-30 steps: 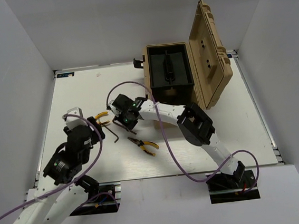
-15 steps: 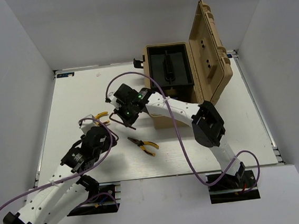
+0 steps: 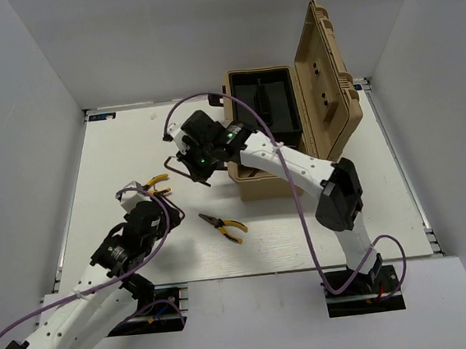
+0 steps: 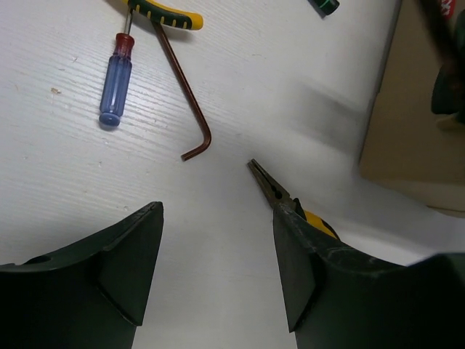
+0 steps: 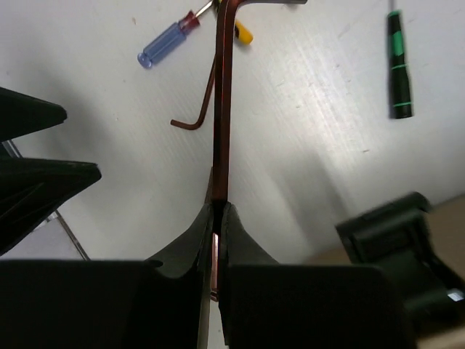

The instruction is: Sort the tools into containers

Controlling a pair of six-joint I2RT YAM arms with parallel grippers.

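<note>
The right gripper shifts to the right in the top view over the toolbox's near end [image 3: 254, 173] next and releases the dark hex key, since the toolbox's lid stands open.
My right gripper [image 5: 219, 207] is shut on a dark L-shaped hex key [image 5: 223, 109] and holds it in the air just left of the tan toolbox [image 3: 258, 180], whose lid [image 3: 327, 83] stands open over the black inner tray [image 3: 263, 105]. Below it on the table lie a blue-handled screwdriver [image 4: 115, 83], a second hex key [image 4: 185, 102] and yellow-handled pliers [image 3: 158, 182]. A second pair of pliers [image 3: 224, 225] lies nearer the front. My left gripper [image 4: 218, 269] hovers open over bare table, the plier tips [image 4: 272, 190] by its right finger.
A thin black-and-green screwdriver [image 5: 396, 65] lies on the table close to the toolbox. A black side latch [image 5: 396, 233] sticks out from the box's left wall. White walls close the table in on three sides.
The right gripper has risen and moved back toward the toolbox with the hex key in it. The left arm has swung right toward the tools, its jaws a little narrower.
</note>
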